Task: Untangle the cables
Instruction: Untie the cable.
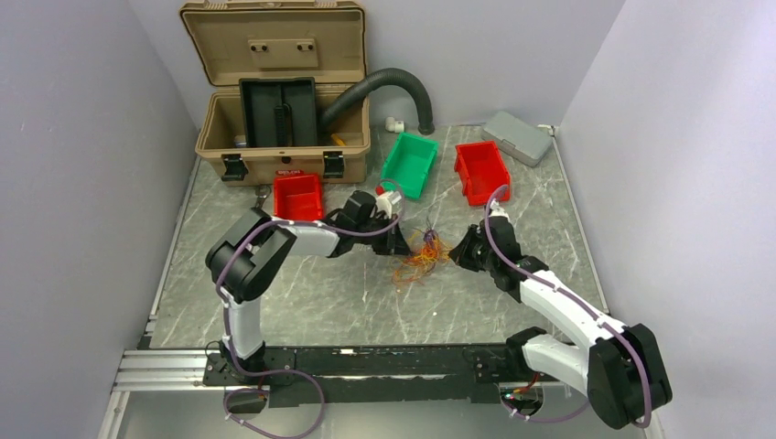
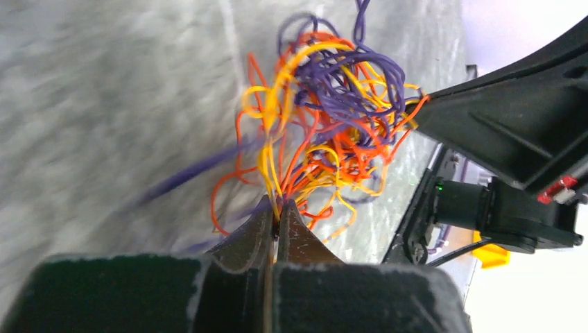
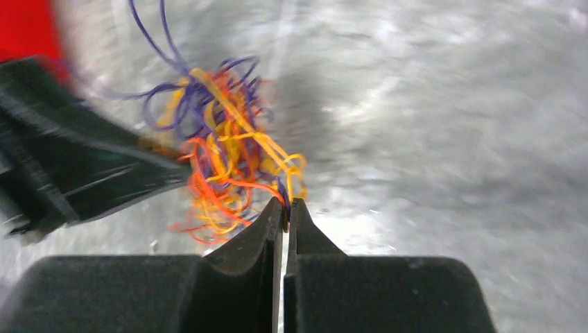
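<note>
Next, my right gripper pulls the purple and yellow cables to the right in the top view, then releases them, as the tangle bunches between both grippers.
The cables (image 1: 423, 256) are a small tangle of hair-thin orange, yellow and purple wires, held between the two arms over the marble table. In the left wrist view the cables (image 2: 326, 118) fan out ahead of my left gripper (image 2: 279, 211), whose jaws are shut on yellow and orange strands. My right gripper (image 3: 286, 208) is shut on a few purple and yellow strands at the near edge of the cables (image 3: 222, 152). From above, the left gripper (image 1: 404, 243) sits just left of the tangle and the right gripper (image 1: 455, 252) just right of it.
A tan toolbox (image 1: 279, 91) stands open at the back left with a black corrugated hose (image 1: 389, 87) curving out of it. Two red bins (image 1: 298, 196) (image 1: 481, 170), a green bin (image 1: 409, 163) and a grey case (image 1: 517, 136) lie behind the arms.
</note>
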You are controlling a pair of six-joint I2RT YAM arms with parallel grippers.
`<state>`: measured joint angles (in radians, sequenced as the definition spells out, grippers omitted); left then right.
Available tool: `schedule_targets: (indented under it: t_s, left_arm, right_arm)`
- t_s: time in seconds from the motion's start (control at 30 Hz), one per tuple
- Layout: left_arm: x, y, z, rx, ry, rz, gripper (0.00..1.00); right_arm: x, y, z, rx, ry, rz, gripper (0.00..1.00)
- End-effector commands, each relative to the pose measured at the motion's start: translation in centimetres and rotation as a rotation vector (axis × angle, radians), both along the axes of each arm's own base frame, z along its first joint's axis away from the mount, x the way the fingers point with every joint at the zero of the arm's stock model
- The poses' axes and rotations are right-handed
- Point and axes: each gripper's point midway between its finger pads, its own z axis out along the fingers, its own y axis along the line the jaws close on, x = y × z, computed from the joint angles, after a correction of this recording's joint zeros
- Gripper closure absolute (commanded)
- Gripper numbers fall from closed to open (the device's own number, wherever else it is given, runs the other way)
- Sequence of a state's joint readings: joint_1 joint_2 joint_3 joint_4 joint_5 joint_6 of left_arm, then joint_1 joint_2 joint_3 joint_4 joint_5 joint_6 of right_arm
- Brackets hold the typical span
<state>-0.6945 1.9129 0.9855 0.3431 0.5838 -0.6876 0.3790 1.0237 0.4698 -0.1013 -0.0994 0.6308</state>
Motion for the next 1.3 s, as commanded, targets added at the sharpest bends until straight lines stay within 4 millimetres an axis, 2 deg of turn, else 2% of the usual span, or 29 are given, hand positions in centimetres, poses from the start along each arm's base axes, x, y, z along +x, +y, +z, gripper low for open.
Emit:
schedule_targets:
  t_s: [0.0, 0.13, 0.4, 0.57, 0.63, 0.7, 0.77, 0.8, 0.87, 0.9, 0.97, 1.0, 1.03, 1.1, 1.13, 1.2, 1.27]
  left_arm:
    - [2.3, 5.4, -0.7, 0.138, -0.050, 0.124, 1.00]
    - [2.9, 9.6, -1.2, 0.255, -0.078, 0.182, 1.00]
    - [2.6, 13.7, -2.2, 0.399, -0.071, 0.282, 1.00]
    - [2.8, 18.3, -2.9, 0.530, -0.042, 0.467, 1.00]
    - [2.9, 19.3, -2.4, 0.549, -0.068, 0.504, 1.00]
    - [2.8, 18.7, -1.6, 0.511, -0.102, 0.465, 1.00]
    - [2.6, 17.9, -1.2, 0.479, -0.107, 0.425, 1.00]
    - [2.6, 17.3, -1.0, 0.456, -0.114, 0.390, 1.00]
    - [2.3, 15.8, -0.6, 0.397, -0.129, 0.308, 1.00]
    - [2.1, 15.0, -0.2, 0.364, -0.132, 0.274, 1.00]
    - [1.5, 13.4, 0.5, 0.300, -0.150, 0.195, 1.00]
    - [1.3, 12.7, 0.8, 0.284, -0.160, 0.166, 0.90]
    - [1.0, 12.0, 1.1, 0.283, -0.174, 0.142, 0.73]
    - [0.6, 10.9, 1.6, 0.313, -0.211, 0.105, 0.43]
    - [0.5, 10.6, 1.8, 0.339, -0.233, 0.097, 0.33]
    - [0.5, 9.9, 2.5, 0.384, -0.274, 0.082, 0.24]
    - [0.8, 9.4, 3.0, 0.420, -0.306, 0.078, 0.21]
  right_arm:
    - [0.2, -8.2, -2.1, -0.235, 0.105, -0.450, 1.00]
    - [-0.5, -10.1, -2.4, -0.268, 0.127, -0.555, 1.00]
    - [-0.5, -11.9, -2.1, -0.231, 0.099, -0.662, 1.00]
    - [-1.2, -15.1, -1.1, -0.270, 0.080, -0.795, 1.00]
    - [-1.5, -15.9, -0.9, -0.284, 0.071, -0.814, 1.00]
    - [-0.7, -14.7, -0.6, -0.269, 0.045, -0.715, 1.00]
    - [0.4, -12.4, -0.3, -0.226, 0.013, -0.558, 1.00]
    - [0.8, -10.6, -0.1, -0.201, 0.000, -0.439, 1.00]
    - [1.1, -6.0, 0.7, -0.128, -0.050, -0.118, 0.92]
    - [0.9, -4.4, 1.1, -0.085, -0.062, -0.024, 0.81]
    - [0.6, -2.1, 1.8, -0.002, -0.088, 0.084, 0.39]
    - [0.3, -1.5, 2.0, 0.022, -0.098, 0.122, 0.30]
    - [0.3, -1.2, 2.0, 0.031, -0.104, 0.138, 0.26]
    - [0.3, -1.2, 1.8, 0.025, -0.101, 0.138, 0.24]
    - [0.3, -1.3, 1.6, 0.018, -0.098, 0.142, 0.24]
    - [0.2, -1.1, 1.4, 0.016, -0.091, 0.161, 0.24]
    - [0.2, -0.8, 1.3, 0.028, -0.087, 0.178, 0.24]
